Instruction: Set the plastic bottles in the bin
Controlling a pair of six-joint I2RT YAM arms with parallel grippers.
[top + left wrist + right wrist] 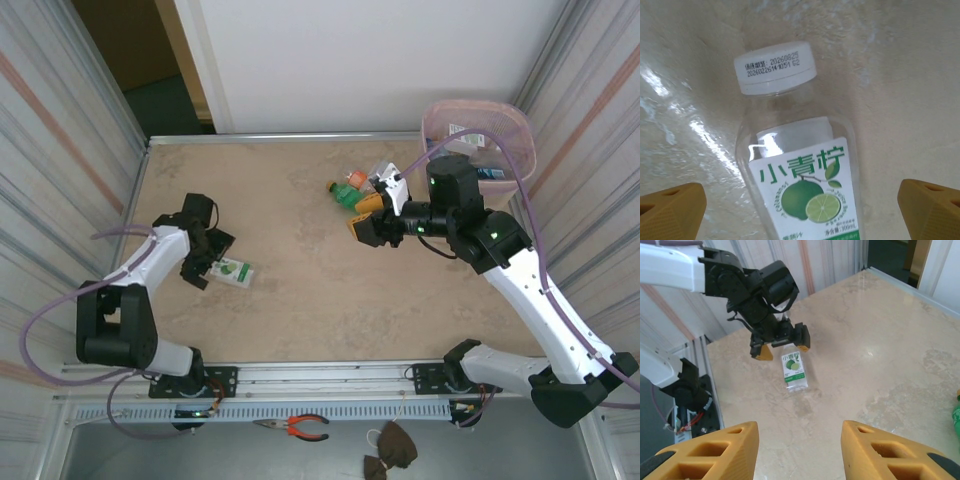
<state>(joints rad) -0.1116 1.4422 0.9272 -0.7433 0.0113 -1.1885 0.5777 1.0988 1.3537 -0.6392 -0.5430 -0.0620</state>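
My left gripper's open fingers are already on either side, so the gripper should move down around the bottle's upper body (pixel 220 268) (pixel 797 135) beneath it and close there.
A clear plastic bottle (pixel 790 125) with a white cap and a green lime label lies flat on the table at the left (pixel 236 271). My left gripper (pixel 208 258) hangs over its top end, open, one orange fingertip (pixel 672 210) on each side of the body and not touching it. The right wrist view shows the same bottle (pixel 793 371) beneath the left gripper (pixel 782 347). My right gripper (pixel 362 222) is open with nothing between its fingers (pixel 710 450). It sits beside a cluster of green, orange and clear bottles (pixel 350 192). The pink bin (pixel 520 135) stands at the far right corner with bottles inside.
Corrugated panels wall in the table (pixel 300 310) on both sides, and a metal rail runs along its near edge. Pliers (pixel 300 427) and brown cloth pieces (pixel 390 447) lie below that edge. A green bottle edge (pixel 956 415) is visible at the right.
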